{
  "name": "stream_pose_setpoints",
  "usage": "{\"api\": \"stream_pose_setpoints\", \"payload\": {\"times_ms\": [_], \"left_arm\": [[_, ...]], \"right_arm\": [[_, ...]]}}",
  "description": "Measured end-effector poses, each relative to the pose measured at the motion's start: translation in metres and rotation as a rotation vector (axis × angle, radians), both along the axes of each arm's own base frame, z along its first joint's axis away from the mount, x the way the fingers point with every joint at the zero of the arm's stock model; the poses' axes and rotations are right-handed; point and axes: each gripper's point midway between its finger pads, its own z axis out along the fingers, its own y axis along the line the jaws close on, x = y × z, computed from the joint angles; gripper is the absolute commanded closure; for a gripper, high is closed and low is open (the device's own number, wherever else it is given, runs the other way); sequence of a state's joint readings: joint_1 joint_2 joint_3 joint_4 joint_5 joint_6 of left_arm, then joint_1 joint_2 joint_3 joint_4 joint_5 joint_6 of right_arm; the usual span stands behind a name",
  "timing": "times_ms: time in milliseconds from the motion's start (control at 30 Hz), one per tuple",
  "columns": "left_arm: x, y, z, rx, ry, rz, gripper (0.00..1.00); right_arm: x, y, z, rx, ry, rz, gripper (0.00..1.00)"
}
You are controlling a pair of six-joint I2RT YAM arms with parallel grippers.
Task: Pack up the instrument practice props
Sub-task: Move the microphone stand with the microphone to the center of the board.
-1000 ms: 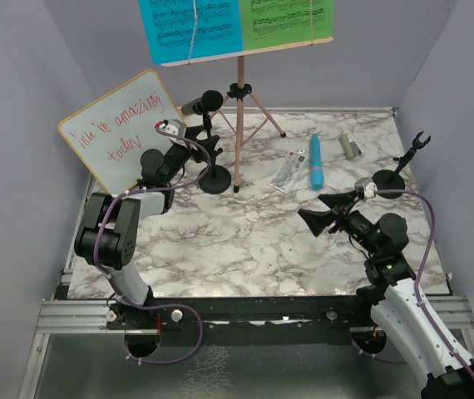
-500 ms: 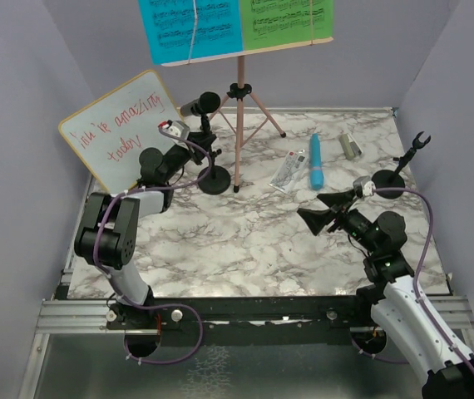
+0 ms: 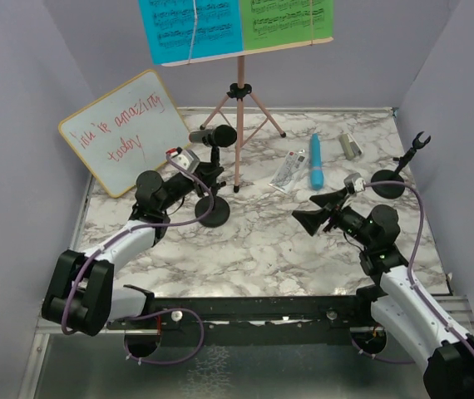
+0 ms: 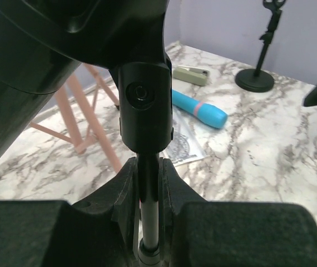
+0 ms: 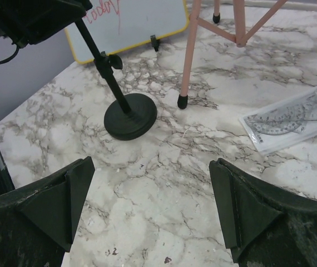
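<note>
My left gripper moves the thin pole of the mic holder toward the right in the top view next and releases it there, since the marble between both grippers lies bare.
A black mic holder with a round base [image 3: 212, 214] carries the black microphone [image 3: 212, 135] in its clip. My left gripper [image 3: 206, 179] is shut on its thin stem [image 4: 147, 183], just under the black joint; the stem leans in the right wrist view above the base [image 5: 129, 115]. The pink tripod music holder [image 3: 239, 125] stands behind, with the blue sheet [image 3: 189, 29] and the green sheet [image 3: 287, 18] on its tray. The blue microphone [image 3: 315, 160] lies on the table. A second mic holder [image 3: 389, 184] stands at the right, its clip bare. My right gripper [image 3: 312, 218] is open above bare marble.
A yellow-framed whiteboard [image 3: 125, 129] with red writing leans at the back left. A clear packet with a ruler and protractor [image 3: 289, 170] lies beside the blue microphone. A small grey-green stapler [image 3: 350, 146] lies at the back right. Purple walls close in three sides.
My left gripper has shut on the mic holder's stem and drawn holder and black microphone nearer, away from the whiteboard. My right gripper has drifted slightly left, still open.
</note>
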State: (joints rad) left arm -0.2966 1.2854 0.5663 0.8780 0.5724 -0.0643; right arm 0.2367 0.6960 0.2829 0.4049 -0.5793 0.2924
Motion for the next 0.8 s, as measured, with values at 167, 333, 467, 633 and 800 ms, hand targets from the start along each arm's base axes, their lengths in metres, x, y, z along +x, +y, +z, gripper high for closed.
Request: {"api": "stream_pose_setpoints", "payload": {"times_ms": [167,333,467,633,800], "left_arm": [[-0.025,-0.023,0.000,0.014,0.013,-0.093,1.00],[-0.052,-0.053,0.000,0.026,0.007,-0.222,1.00],[-0.072,-0.080,0.000,0.038,0.003,-0.327,1.00],[-0.088,-0.112,0.001,0.044,-0.004,-0.441,1.00],[-0.090,-0.127,0.001,0.004,-0.018,-0.499,1.00]], "right_arm": [[0.001,0.008,-0.012,0.001,0.044,0.049,0.07],[0.001,0.014,-0.023,-0.002,0.084,0.086,0.08],[-0.002,0.020,-0.023,-0.002,0.080,0.114,0.08],[-0.004,0.027,-0.025,-0.013,0.068,0.141,0.07],[-0.005,0.033,-0.033,-0.029,0.081,0.163,0.07]]}}
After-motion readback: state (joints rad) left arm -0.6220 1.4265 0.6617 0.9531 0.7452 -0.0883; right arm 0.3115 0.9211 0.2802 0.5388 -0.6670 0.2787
